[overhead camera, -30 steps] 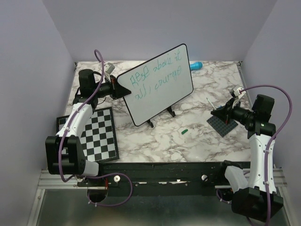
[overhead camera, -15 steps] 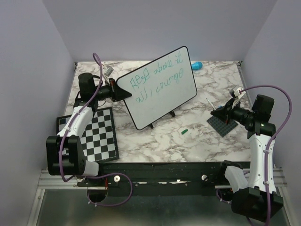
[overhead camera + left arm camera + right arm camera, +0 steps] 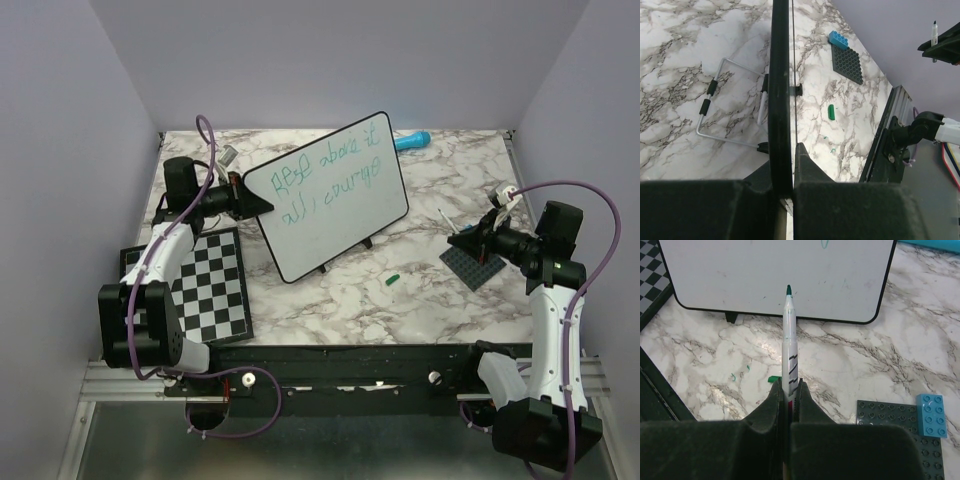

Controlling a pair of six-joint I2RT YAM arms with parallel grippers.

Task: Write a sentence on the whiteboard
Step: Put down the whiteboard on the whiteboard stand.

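Observation:
Both green lines are written, and the marble behind the board (image 3: pixel 255 147) (image 3: pixel 737 92) is outward of my gripper. My left gripper should next move the held rim outward and let go of it.
The whiteboard (image 3: pixel 330 200) stands tilted on its small black feet at the middle of the table, with the sentence (image 3: pixel 325 172) in two lines of green scribble across it. My left gripper (image 3: pixel 250 196) is shut on the board's left rim, which shows edge-on in the left wrist view (image 3: pixel 781 100). My right gripper (image 3: pixel 478 236) is shut on a white marker (image 3: pixel 790 347) with a green tip, uncapped, held off to the board's right and apart from it. The board's lower part shows in the right wrist view (image 3: pixel 775 275).
A black-and-white checkerboard (image 3: pixel 195 285) lies at the front left. A dark studded baseplate (image 3: pixel 472 265) with a blue brick (image 3: pixel 932 415) lies under my right gripper. A green marker cap (image 3: pixel 392 279) lies on the marble. A blue object (image 3: pixel 412 141) lies behind the board.
The whiteboard has shifted left and turned a little with my left gripper, uncovering more of the blue object behind it. My right arm has not moved.

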